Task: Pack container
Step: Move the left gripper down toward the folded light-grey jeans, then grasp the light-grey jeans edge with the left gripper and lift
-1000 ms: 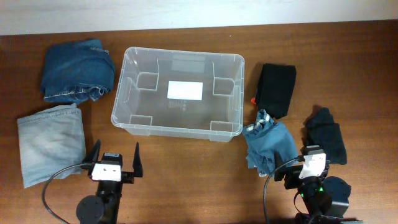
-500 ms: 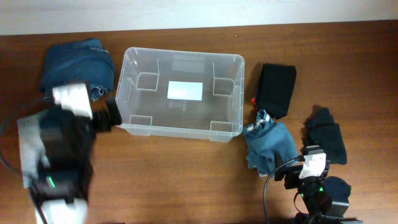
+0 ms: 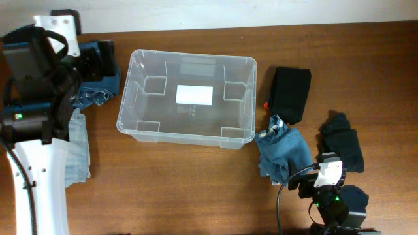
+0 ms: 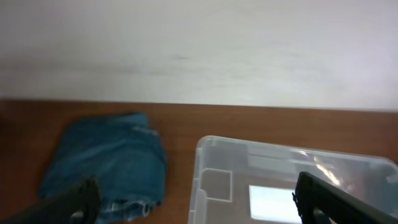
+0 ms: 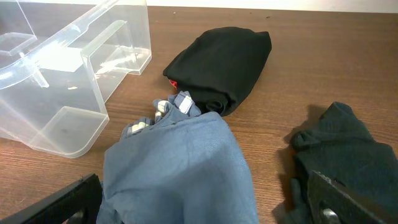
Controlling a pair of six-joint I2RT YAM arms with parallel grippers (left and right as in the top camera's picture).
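Observation:
The left gripper draws back and down from its high spot next, turning onto the light jeans' edge away from the container, which still stands empty.
The clear plastic container (image 3: 130, 98) stands empty in the middle of the table, with a white label (image 3: 194, 95) on its base. It also shows in the left wrist view (image 4: 200, 163) and the right wrist view (image 5: 118, 37). My left gripper (image 4: 202, 210) is open and empty, held high at the far left (image 3: 91, 62) over folded dark jeans (image 4: 112, 158), just left of the container. My right gripper (image 5: 205, 208) is open and empty, low at the front right (image 3: 324, 175), with a blue-grey cloth (image 5: 180, 162) lying on the table just ahead and to the left of it.
Folded light jeans (image 3: 80, 140) lie at the left, partly hidden by my left arm. A black folded garment (image 3: 290, 91) and a dark navy garment (image 3: 343, 147) lie right of the container. A pale wall runs along the table's far edge.
My left arm has risen from its low spot at the front left and swung to the far left, above the dark jeans. The right arm has not moved.

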